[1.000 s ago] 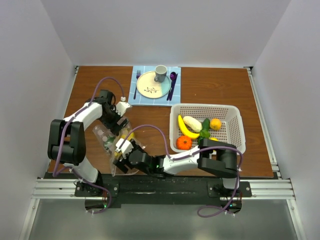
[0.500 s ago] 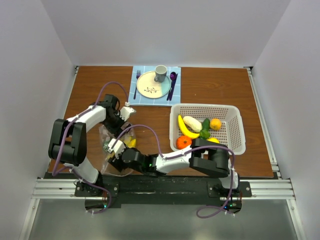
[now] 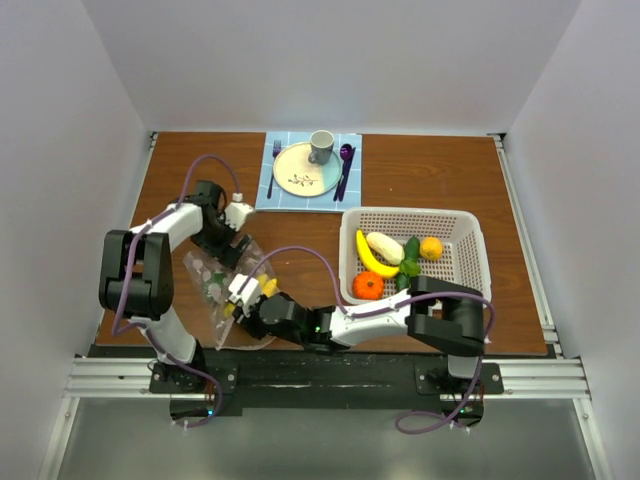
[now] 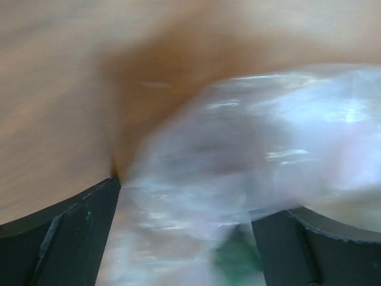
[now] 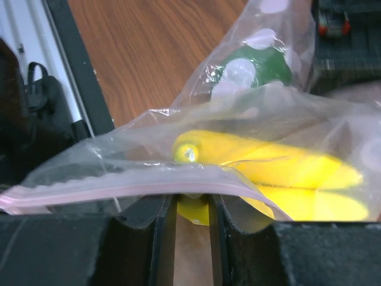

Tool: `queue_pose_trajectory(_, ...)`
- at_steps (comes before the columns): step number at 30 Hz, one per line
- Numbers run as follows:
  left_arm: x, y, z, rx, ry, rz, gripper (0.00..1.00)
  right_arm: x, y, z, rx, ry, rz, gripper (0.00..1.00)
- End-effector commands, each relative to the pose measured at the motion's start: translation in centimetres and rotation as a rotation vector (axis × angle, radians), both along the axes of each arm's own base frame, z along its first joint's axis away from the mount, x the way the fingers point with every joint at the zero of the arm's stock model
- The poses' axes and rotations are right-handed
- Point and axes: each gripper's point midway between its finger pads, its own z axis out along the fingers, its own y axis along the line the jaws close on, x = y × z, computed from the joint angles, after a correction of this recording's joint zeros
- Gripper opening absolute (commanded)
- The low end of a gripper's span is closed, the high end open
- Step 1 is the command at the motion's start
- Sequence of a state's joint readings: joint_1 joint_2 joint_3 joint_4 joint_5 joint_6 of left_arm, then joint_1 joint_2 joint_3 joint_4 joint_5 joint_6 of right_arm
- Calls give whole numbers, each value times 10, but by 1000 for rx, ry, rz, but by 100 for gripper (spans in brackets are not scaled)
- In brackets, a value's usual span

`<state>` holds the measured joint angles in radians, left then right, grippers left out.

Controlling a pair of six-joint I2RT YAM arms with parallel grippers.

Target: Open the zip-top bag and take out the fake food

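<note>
Plastic fills the gap between the wide fingers of my left gripper, so it will stay low next and close them on the bag's far corner.
The zip-top bag (image 3: 208, 276) lies crumpled at the near left of the table, its pink zipper strip (image 5: 119, 188) draped across my right fingers. A yellow fake food piece (image 5: 286, 174) and a green one (image 5: 257, 65) sit inside it. My right gripper (image 5: 191, 207) reaches into the bag's mouth with its jaws narrowed onto the yellow piece's end. In the top view the right gripper (image 3: 241, 294) is at the bag's near side. My left gripper (image 3: 227, 238) is at the far end. Its fingers (image 4: 83, 220) stand wide apart, with blurred bag plastic (image 4: 250, 137) between them.
A white perforated basket (image 3: 472, 262) at the right holds a banana (image 3: 368, 256), an orange (image 3: 367, 286) and other fake fruits. A blue placemat (image 3: 352, 190) at the back carries a plate (image 3: 305, 170), cup (image 3: 321, 146), fork and purple spoon.
My right jaws have closed from wide to a narrow gap at the bag's mouth. The left gripper has shifted slightly left and the bag has moved with the arms.
</note>
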<state>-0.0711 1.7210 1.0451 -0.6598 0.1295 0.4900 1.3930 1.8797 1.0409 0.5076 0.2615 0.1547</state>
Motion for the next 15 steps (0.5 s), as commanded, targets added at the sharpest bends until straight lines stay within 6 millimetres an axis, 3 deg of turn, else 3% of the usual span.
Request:
queue_pose_trajectory(1, 42, 43, 6, 38, -73, 105, 83, -4, -19, 13, 18, 25, -6, 17)
queue_pose_trajectory(4, 51, 51, 9, 32, -86, 117, 61, -10, -29, 6, -25, 40, 19, 16)
queue_pose_trajectory(5, 51, 51, 8, 30, -84, 116, 45, -12, -33, 2, -47, 48, 28, 16)
queue_pose_trajectory(8, 54, 53, 9, 33, -92, 120, 22, -20, -41, -3, -71, 71, 59, 15)
queue_pose_trajectory(10, 56, 56, 9, 45, -97, 123, 17, -28, -45, -7, -85, 93, 92, 15)
queue_pose_trajectory(11, 56, 58, 8, 50, -94, 125, 9, -30, -48, -11, -109, 97, 100, 15)
queue_pose_trajectory(15, 57, 67, 9, 52, -97, 130, 0, -32, -59, -13, -129, 108, 97, 12)
